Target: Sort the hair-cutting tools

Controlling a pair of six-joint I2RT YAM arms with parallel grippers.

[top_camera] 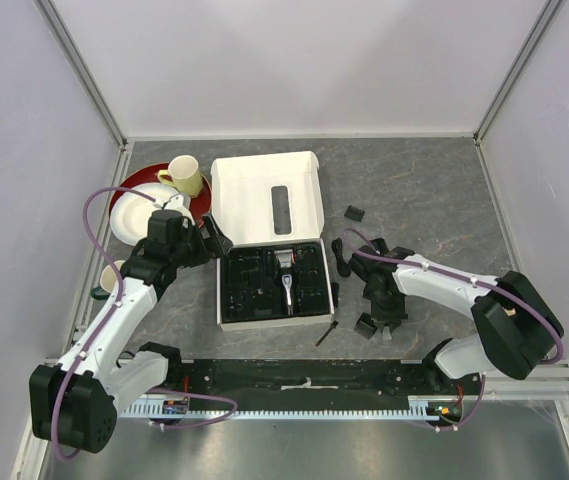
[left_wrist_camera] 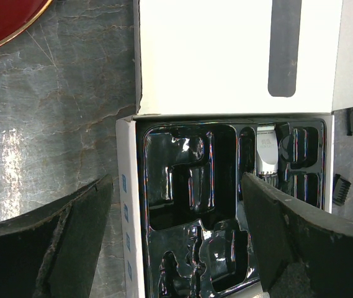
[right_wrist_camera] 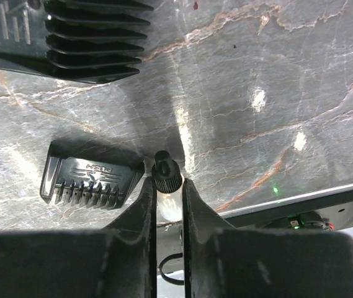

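Next, my right gripper needs to lift across to the tray's near-corner slot (top_camera: pixel 234 302), which lies empty to its left in the top view, and lower the bottle, then release it.
The black-and-silver clipper (top_camera: pixel 286 272) lies in the black tray of the white box (top_camera: pixel 222 290); it also shows in the left wrist view (left_wrist_camera: pixel 266 155). My left gripper (left_wrist_camera: pixel 176 186) is open and empty above the tray's left side. My right gripper (right_wrist_camera: pixel 167 185) is shut on a small clear bottle with a black ribbed cap (right_wrist_camera: pixel 167 171), low over the table. A comb attachment (right_wrist_camera: pixel 89 183) lies just left of it and a bigger one (right_wrist_camera: pixel 71 37) beyond. More combs (top_camera: pixel 355 213) (left_wrist_camera: pixel 341 189), the coiled cord (top_camera: pixel 349 255) and the thin brush (top_camera: pixel 326 334) lie right of the box.
A red plate (top_camera: pixel 129 195), a white plate (top_camera: pixel 134 220) and a yellow mug (top_camera: pixel 186 176) stand at the back left. Another cup (top_camera: pixel 109 280) sits at the left edge. The box lid (top_camera: pixel 264 200) stands open behind the tray. The black rail (top_camera: pixel 304 375) runs along the near edge.
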